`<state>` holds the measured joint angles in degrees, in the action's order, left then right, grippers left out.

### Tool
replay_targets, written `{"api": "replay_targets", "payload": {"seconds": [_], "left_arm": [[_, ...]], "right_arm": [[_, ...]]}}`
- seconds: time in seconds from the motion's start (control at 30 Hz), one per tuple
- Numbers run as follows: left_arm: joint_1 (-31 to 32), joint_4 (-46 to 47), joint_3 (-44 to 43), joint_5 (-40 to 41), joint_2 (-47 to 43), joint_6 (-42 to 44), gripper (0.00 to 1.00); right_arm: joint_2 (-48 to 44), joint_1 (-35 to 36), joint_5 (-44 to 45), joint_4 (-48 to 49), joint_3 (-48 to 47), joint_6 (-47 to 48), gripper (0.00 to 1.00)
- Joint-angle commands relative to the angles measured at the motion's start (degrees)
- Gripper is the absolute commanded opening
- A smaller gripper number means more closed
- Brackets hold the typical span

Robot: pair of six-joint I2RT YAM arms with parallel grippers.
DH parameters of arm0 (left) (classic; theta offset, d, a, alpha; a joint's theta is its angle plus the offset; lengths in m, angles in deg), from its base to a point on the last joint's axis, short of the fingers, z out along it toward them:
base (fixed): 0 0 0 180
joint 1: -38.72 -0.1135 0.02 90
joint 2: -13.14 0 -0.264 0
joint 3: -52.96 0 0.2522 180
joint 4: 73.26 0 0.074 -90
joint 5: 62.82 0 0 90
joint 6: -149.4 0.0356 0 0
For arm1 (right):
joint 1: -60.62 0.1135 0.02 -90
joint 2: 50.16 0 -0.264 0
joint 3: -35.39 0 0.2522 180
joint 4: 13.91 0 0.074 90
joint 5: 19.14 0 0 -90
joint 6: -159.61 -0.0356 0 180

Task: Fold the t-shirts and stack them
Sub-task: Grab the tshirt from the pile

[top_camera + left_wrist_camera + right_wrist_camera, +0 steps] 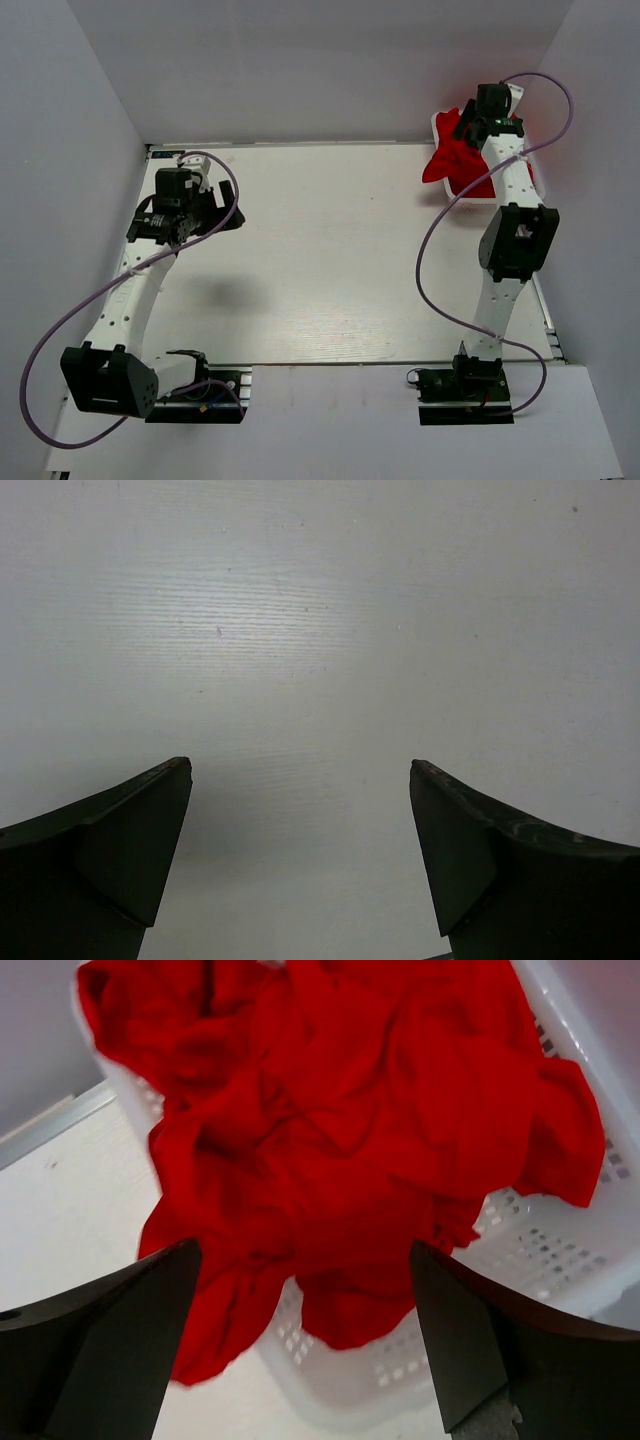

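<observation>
My open right gripper moves down onto the red fold midway across the heap next, since cloth bunches up there, well inside the white mesh basket's sides.
A heap of crumpled bright red t-shirts (pixel 452 155) fills a white mesh basket (pixel 470 196) at the table's far right corner and spills over its rim. In the right wrist view the red t-shirts (pixel 340 1140) hang over the basket's wall (pixel 520 1250). My right gripper (pixel 305 1260) is open and empty, just above and in front of the heap; in the top view it (pixel 480 120) sits over the basket. My left gripper (pixel 300 775) is open and empty above bare table at the far left (pixel 195 222).
The white table (pixel 330 250) lies between the arms. Grey walls close in on the left, back and right. The basket stands close to the right wall and the back edge. Purple cables loop beside each arm.
</observation>
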<state>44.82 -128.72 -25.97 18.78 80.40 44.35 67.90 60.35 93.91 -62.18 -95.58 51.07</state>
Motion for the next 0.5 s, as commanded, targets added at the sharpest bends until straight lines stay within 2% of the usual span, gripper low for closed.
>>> {"api": "replay_targets", "payload": {"seconds": [0.0,0.07,0.13,0.2,0.47], "left_arm": [[-0.2,2.8,-2.6,-0.3,0.3,1.1,1.0],[-0.2,4.0,-2.1,-0.3,1.0,1.6,1.0],[-0.2,4.0,-2.1,-0.3,2.7,1.6,1.0],[-0.2,4.0,-2.1,-0.3,3.7,1.6,1.0],[-0.2,4.0,-3.1,-0.3,7.6,1.6,1.0]], "right_arm": [[3.7,-2.4,-0.9,2.9,-6.9,0.5,0.9],[4.5,-3.2,-0.6,7.3,-6.9,0.6,0.89],[5.5,-4.2,-1.5,11.5,-4.7,1.2,0.82],[7.0,-5.1,-2.4,15.7,-4.4,2.3,0.82],[14.7,-5.9,-7.7,18.2,-7.5,3.2,0.78]]}}
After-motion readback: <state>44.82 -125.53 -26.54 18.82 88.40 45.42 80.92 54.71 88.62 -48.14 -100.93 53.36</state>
